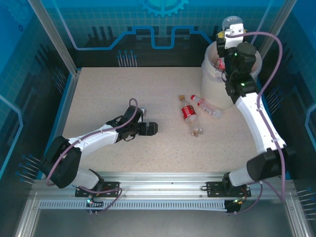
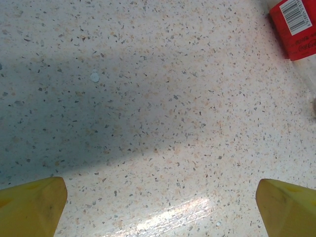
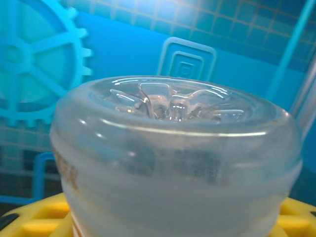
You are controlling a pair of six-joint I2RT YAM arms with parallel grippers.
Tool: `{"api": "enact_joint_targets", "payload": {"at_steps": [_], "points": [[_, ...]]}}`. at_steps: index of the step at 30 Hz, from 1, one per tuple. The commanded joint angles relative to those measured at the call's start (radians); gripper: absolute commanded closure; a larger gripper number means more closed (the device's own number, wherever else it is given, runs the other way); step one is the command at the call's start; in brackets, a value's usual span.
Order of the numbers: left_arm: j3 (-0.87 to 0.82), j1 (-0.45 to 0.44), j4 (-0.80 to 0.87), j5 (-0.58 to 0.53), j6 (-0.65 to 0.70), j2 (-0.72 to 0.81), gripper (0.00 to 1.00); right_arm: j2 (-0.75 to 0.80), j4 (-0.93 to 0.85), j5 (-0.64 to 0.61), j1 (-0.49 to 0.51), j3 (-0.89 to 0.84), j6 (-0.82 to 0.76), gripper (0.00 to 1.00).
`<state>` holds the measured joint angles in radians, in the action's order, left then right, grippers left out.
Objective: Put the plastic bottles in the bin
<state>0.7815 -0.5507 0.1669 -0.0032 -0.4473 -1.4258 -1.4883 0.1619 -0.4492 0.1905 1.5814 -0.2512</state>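
The clear bottle is still high above the bin's rim, and the bin's opening [image 1: 217, 56] is below, so the robot's right gripper needs to move down inside next and let go of the clear bottle.
My right gripper [image 1: 233, 35] is raised over the cream-white bin [image 1: 211, 86] at the back right, shut on a clear plastic bottle [image 1: 232, 22] whose base points up. In the right wrist view that bottle's base [image 3: 173, 143] is pressed close between yellow fingers [image 3: 34, 219]. Red-labelled bottles [image 1: 219, 62] lie inside the bin. On the table lie two bottles: a red-labelled one [image 1: 188, 113] and a second one [image 1: 207, 107] next to the bin. My left gripper [image 1: 150, 129] rests low and open, left of them; its wrist view catches a red label [image 2: 296, 27] at top right.
The speckled table [image 1: 123, 94] is walled by blue panels and metal posts. The right arm arches up along the table's right side beside the bin. An aluminium rail [image 1: 158, 180] runs along the near edge.
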Motion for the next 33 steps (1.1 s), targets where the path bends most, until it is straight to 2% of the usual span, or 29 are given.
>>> {"api": "enact_joint_targets", "payload": {"at_steps": [1, 4, 7, 12, 16, 21, 27, 33], "points": [[0.009, 0.009, -0.018, 0.021, -0.019, 0.002, 0.01, -0.097, 0.198, -0.18, -0.005, 0.059, -0.128, 0.79], [0.001, 0.009, -0.016, 0.019, -0.021, 0.012, 0.01, -0.192, 0.2, -0.231, -0.024, 0.125, -0.157, 0.79], [-0.007, 0.008, -0.014, 0.014, -0.018, 0.022, 0.01, -0.255, 0.154, -0.235, -0.058, 0.166, -0.117, 0.8], [-0.022, 0.008, -0.012, 0.003, -0.014, 0.025, 0.01, -0.267, 0.115, -0.199, -0.078, 0.115, -0.054, 0.81], [-0.017, 0.008, -0.018, 0.011, -0.01, 0.009, 0.01, -0.289, 0.015, -0.181, -0.107, 0.104, 0.008, 0.81], [-0.011, 0.009, -0.029, 0.019, -0.013, -0.008, 0.01, -0.301, -0.162, -0.104, -0.163, 0.121, 0.143, 0.79], [-0.007, 0.008, -0.039, 0.03, -0.021, -0.019, 0.01, -0.34, -0.376, -0.001, -0.215, 0.175, 0.287, 0.71], [-0.007, 0.008, -0.035, 0.034, -0.022, -0.018, 0.01, -0.406, -0.496, 0.068, -0.241, 0.237, 0.338, 0.64]]}}
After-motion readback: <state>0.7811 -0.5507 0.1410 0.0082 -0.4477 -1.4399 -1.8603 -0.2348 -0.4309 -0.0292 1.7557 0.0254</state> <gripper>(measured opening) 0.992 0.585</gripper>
